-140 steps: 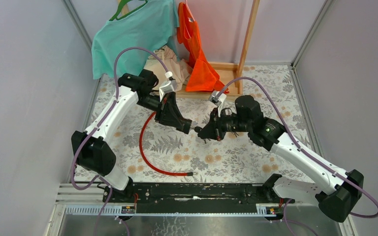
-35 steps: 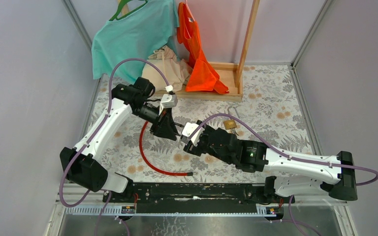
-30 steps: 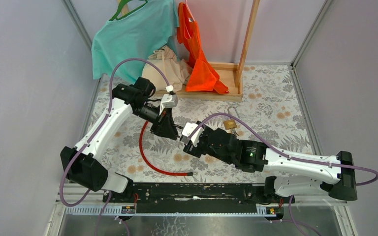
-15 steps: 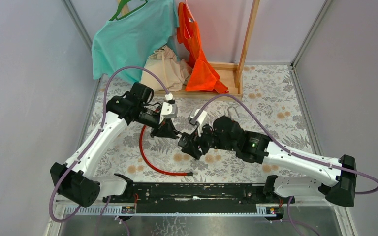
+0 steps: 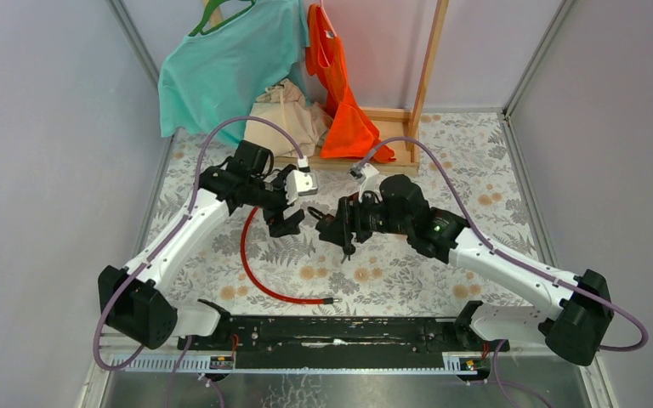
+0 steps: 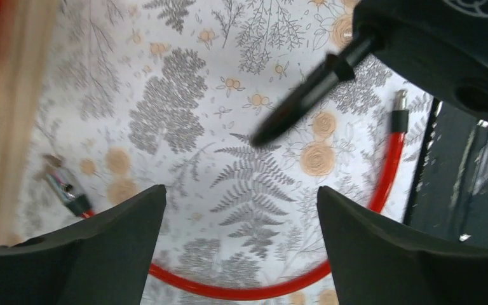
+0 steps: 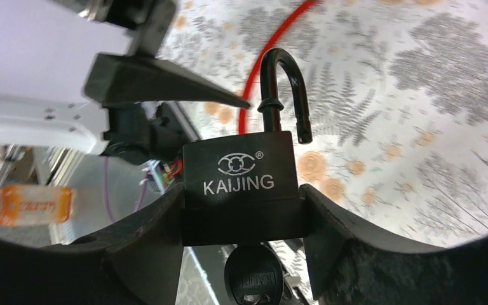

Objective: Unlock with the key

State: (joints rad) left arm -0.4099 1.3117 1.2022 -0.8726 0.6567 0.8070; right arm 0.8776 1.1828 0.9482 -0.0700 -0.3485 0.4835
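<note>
My right gripper tilts downward next, lowers the padlock onto the floral cloth below the gripper and releases it, since the shackle (image 7: 283, 89) is open.
A black padlock (image 7: 238, 171) marked KAIJING sits between the jaws of my right gripper (image 7: 241, 190), which is shut on its body. Its shackle (image 7: 283, 89) is swung open, one end free. The key (image 7: 254, 276) is in the keyhole under the lock's body. From above, the right gripper (image 5: 340, 231) hovers over the middle of the floral cloth. My left gripper (image 5: 299, 218) faces it from the left, a short gap away. In the left wrist view the left gripper (image 6: 240, 190) is open and holds nothing, and the blurred shackle (image 6: 305, 98) juts in from the upper right.
A red cable (image 5: 251, 263) curves across the cloth below both grippers, its metal ends (image 6: 399, 101) loose. At the back stands a wooden rack (image 5: 429, 76) with a teal shirt (image 5: 221, 59), an orange vest (image 5: 340, 93) and beige cloth (image 5: 285, 115). A black rail (image 5: 332, 331) runs along the near edge.
The left gripper has opened and drawn back a little to the left. The right arm has moved the padlock down and away from the near edge, towards the table's middle.
</note>
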